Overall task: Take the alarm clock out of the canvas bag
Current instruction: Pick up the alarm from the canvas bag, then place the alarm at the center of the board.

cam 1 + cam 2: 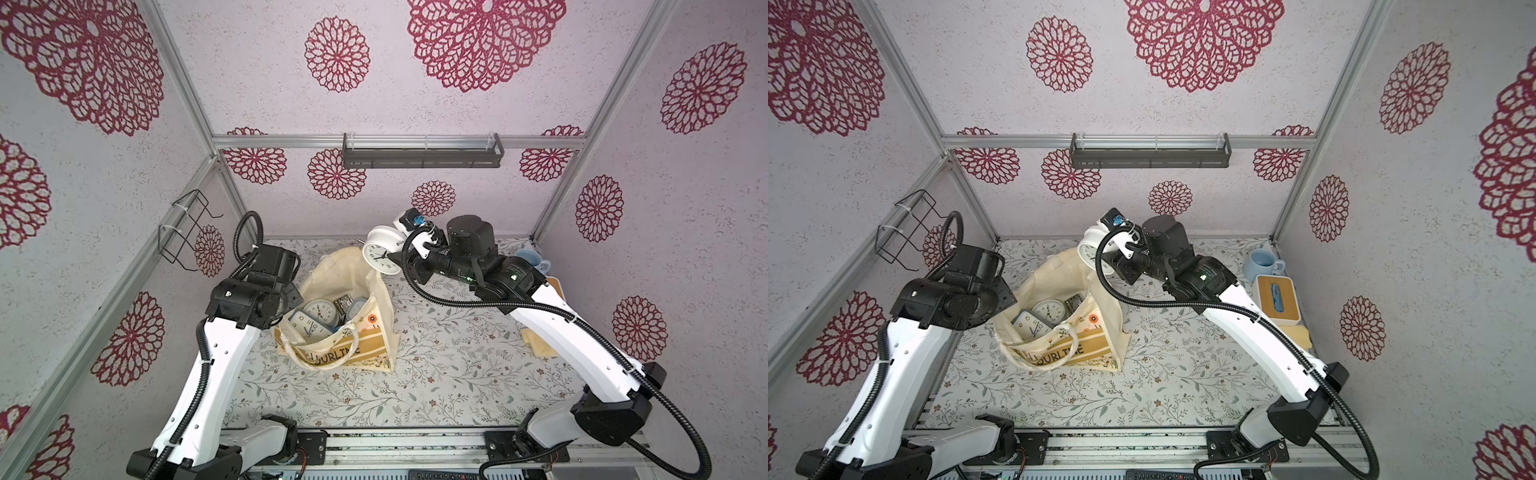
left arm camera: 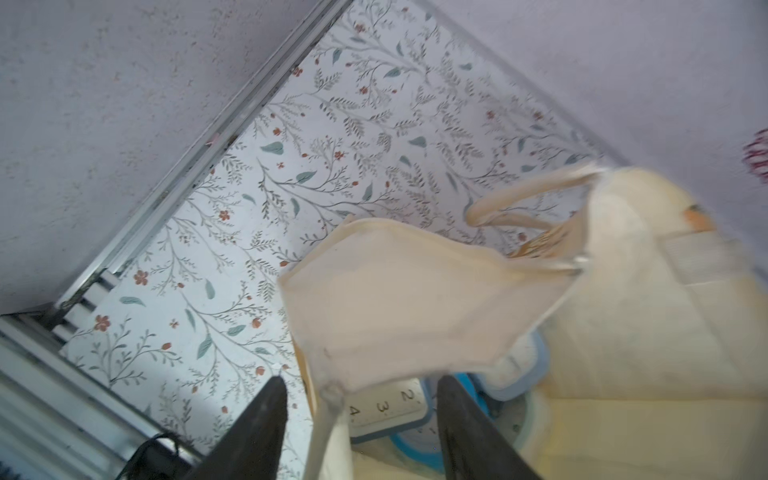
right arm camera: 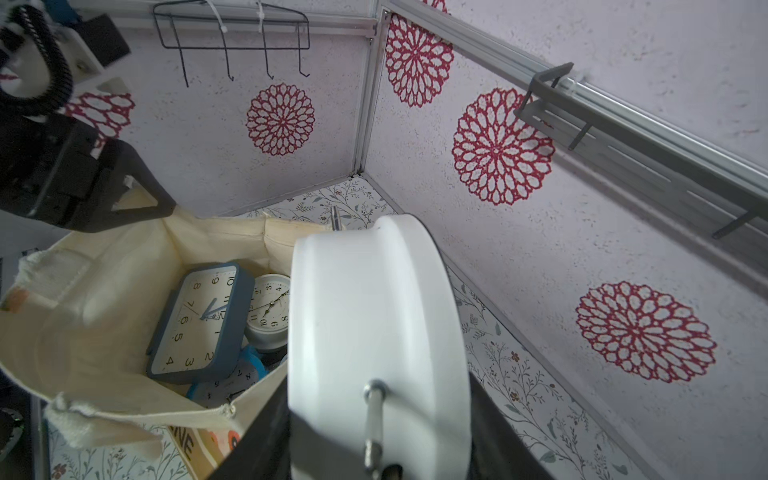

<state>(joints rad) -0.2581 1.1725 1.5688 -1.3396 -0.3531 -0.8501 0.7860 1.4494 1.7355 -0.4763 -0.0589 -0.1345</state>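
Observation:
I will next carry the white clock with my right gripper off the bag's rim and down beside the bag (image 1: 332, 266) toward the mug, to release it above bare tabletop.
The cream canvas bag (image 1: 332, 266) stands open on the table, its striped front panel (image 1: 332, 353) facing the near edge. A white round alarm clock (image 1: 381, 254) hangs in the air over the bag's far right corner, with my right gripper (image 3: 374, 428) shut on its rim. Inside the bag lie a blue rectangular clock (image 3: 199, 320) and a pale round clock (image 3: 270, 307). My left gripper (image 2: 361, 399) is open at the bag's left rim. The blurred cream edge of the bag (image 2: 415, 299) passes loosely between its fingers.
A blue mug (image 1: 1260, 262), a white box with a wooden lid (image 1: 1277, 299) and a yellow cloth (image 1: 1300, 336) sit along the right wall. A wire rack (image 1: 183, 232) hangs on the left wall, and a grey shelf (image 1: 422, 156) on the back wall.

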